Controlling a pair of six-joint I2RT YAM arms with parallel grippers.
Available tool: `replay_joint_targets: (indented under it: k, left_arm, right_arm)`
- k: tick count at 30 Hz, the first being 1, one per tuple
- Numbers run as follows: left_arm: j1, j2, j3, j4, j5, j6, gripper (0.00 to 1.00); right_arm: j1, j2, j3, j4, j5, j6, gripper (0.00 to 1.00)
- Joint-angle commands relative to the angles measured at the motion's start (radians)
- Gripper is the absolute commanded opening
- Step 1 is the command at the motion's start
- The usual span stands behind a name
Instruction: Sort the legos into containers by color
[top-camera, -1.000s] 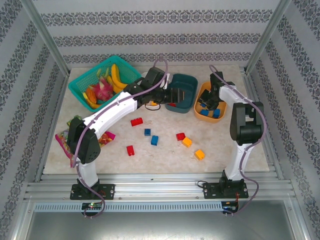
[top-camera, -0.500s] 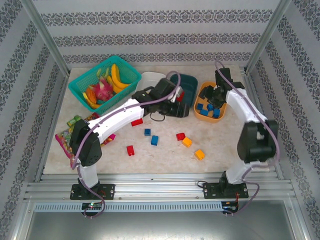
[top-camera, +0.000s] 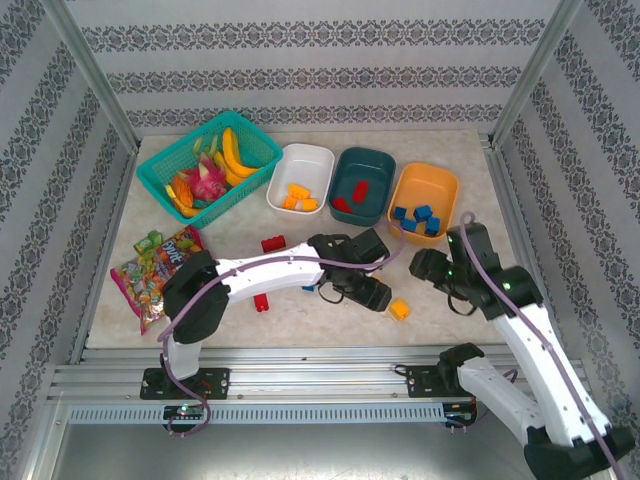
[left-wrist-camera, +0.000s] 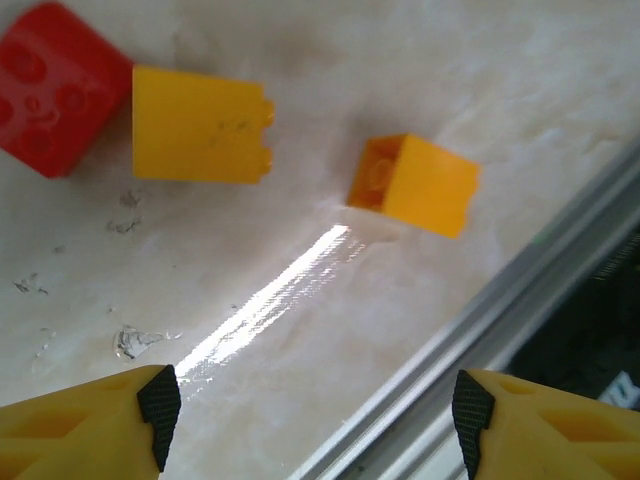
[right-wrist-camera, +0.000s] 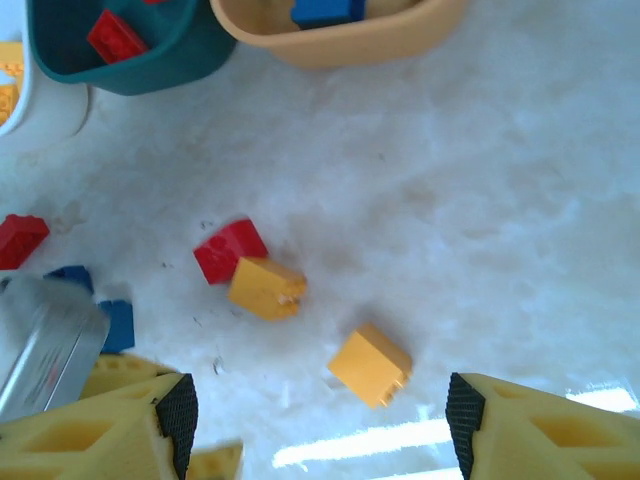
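Note:
The left gripper moves outward and down onto the yellow-orange brick touching the red one next, because it still hangs open above the tabletop, short of that brick.
Three containers stand in a row at the back: white (top-camera: 318, 160) with yellow-orange legos, dark teal (top-camera: 378, 162) with red ones, orange (top-camera: 445, 185) with blue ones. Loose legos lie on the table: a red brick (top-camera: 273, 243), another red (top-camera: 261, 302), and a yellow-orange brick (top-camera: 399, 309). My left gripper (top-camera: 368, 292) (left-wrist-camera: 310, 425) hangs open and empty, near a red brick (left-wrist-camera: 55, 85) and two yellow-orange bricks (left-wrist-camera: 200, 125) (left-wrist-camera: 415, 185). My right gripper (top-camera: 428, 266) (right-wrist-camera: 318, 425) is open over a yellow-orange brick (right-wrist-camera: 370, 364). Another yellow-orange brick (right-wrist-camera: 266, 288) touches a red one (right-wrist-camera: 230, 250).
A turquoise mesh basket (top-camera: 165, 165) of toy fruit stands at the back left. Snack packets (top-camera: 155, 262) lie at the left edge. The aluminium front rail (left-wrist-camera: 480, 320) runs close under my left gripper. Two blue bricks (right-wrist-camera: 115, 325) lie beside the left arm's metal body (right-wrist-camera: 50, 340).
Both arms have drawn back from the containers to the near middle of the table. The right gripper has opened. The containers are now uncovered.

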Motion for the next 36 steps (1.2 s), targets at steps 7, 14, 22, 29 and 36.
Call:
replay_joint_targets:
  k: [7,14,22,29,36]
  left_arm:
    - [-0.045,0.173,0.128,-0.069,-0.15,-0.069,0.76]
    - [-0.044,0.27,0.229,-0.128,-0.2,-0.044,0.78]
    - [-0.033,0.352,0.331,-0.197,-0.297,-0.014,0.78]
    - [-0.032,0.387,0.379,-0.211,-0.333,0.034,0.77]
    - [-0.015,0.425,0.43,-0.207,-0.318,0.043,0.7]
  right_arm:
    - [0.017,-0.085,0.013,-0.125,0.018,0.013,0.7]
    - [0.017,-0.114,0.033,-0.091,0.011,-0.015,0.69]
    - [0.017,-0.128,0.056,-0.085,0.016,-0.02,0.69]
    - [0.017,-0.124,0.072,-0.077,0.022,-0.02,0.69]
    - [0.017,-0.126,0.074,-0.078,0.024,-0.009,0.69]
